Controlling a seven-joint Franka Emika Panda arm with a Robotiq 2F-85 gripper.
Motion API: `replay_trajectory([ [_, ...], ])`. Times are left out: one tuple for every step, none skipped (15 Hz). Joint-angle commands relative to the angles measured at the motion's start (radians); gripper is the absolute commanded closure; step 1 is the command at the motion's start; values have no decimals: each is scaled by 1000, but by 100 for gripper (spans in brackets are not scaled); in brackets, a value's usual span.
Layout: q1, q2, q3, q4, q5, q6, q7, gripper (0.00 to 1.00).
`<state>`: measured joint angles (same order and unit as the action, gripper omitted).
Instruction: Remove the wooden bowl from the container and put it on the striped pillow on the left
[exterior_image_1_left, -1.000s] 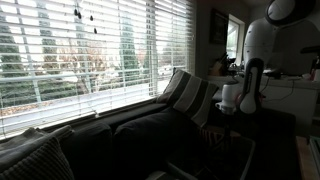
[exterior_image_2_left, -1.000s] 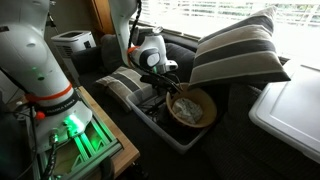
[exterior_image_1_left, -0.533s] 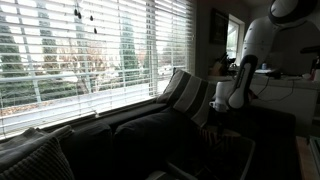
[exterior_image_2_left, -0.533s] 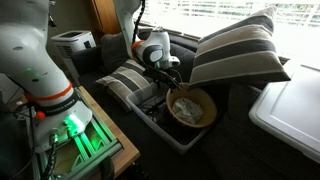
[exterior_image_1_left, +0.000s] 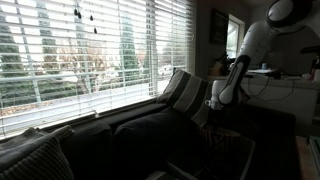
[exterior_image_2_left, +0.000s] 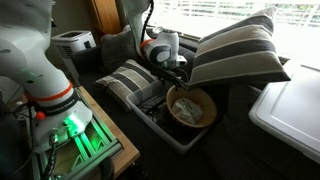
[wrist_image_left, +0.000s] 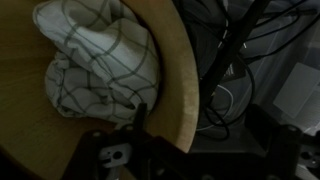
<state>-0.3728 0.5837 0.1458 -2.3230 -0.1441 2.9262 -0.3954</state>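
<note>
My gripper lowers a little over the bowl's tan rim (exterior_image_2_left: 175, 89) next, one finger on either side, and closes, since it already runs between its open fingers.
The wooden bowl (exterior_image_2_left: 192, 108) sits in the clear plastic container (exterior_image_2_left: 158, 124) and holds a white checked cloth (wrist_image_left: 95, 55). My gripper (exterior_image_2_left: 176, 84) hovers just above the bowl's far-left rim. In the wrist view the tan rim (wrist_image_left: 175, 80) runs up from between my dark fingers (wrist_image_left: 190, 140), which look open with nothing gripped. The dark grey striped pillow (exterior_image_1_left: 35, 160) lies at the bottom left of an exterior view, far from the arm (exterior_image_1_left: 232, 85).
A cushion with broad grey and white bands (exterior_image_2_left: 235, 50) leans behind the container and also shows in an exterior view (exterior_image_1_left: 187, 95). Another banded cushion (exterior_image_2_left: 125, 80) lies left of the container. Cables (wrist_image_left: 235, 70) lie beside the bowl. A window with blinds (exterior_image_1_left: 90, 50) runs behind the sofa.
My arm has swung to the right and the gripper has shifted over the bowl's rim. The bowl has stayed in the container.
</note>
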Motion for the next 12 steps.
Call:
replay_trajectory([
  [-66,80,53,76,52,-64,-82,0],
  [-83,96,65,89,62,-74,-97,10],
  [-91,111,68,101,67,-81,-109,26],
  [-97,121,71,110,72,-91,-118,30],
  [-101,133,73,120,77,-96,-124,37],
  [-107,141,77,125,80,-99,-131,47],
  [-113,149,81,131,83,-102,-135,55],
  [-112,152,79,134,84,-107,-133,63],
  [-108,150,76,134,87,-115,-126,70],
  [-106,149,74,134,88,-120,-123,79],
  [-106,143,75,132,92,-131,-122,85],
  [-105,137,74,130,94,-135,-119,92],
])
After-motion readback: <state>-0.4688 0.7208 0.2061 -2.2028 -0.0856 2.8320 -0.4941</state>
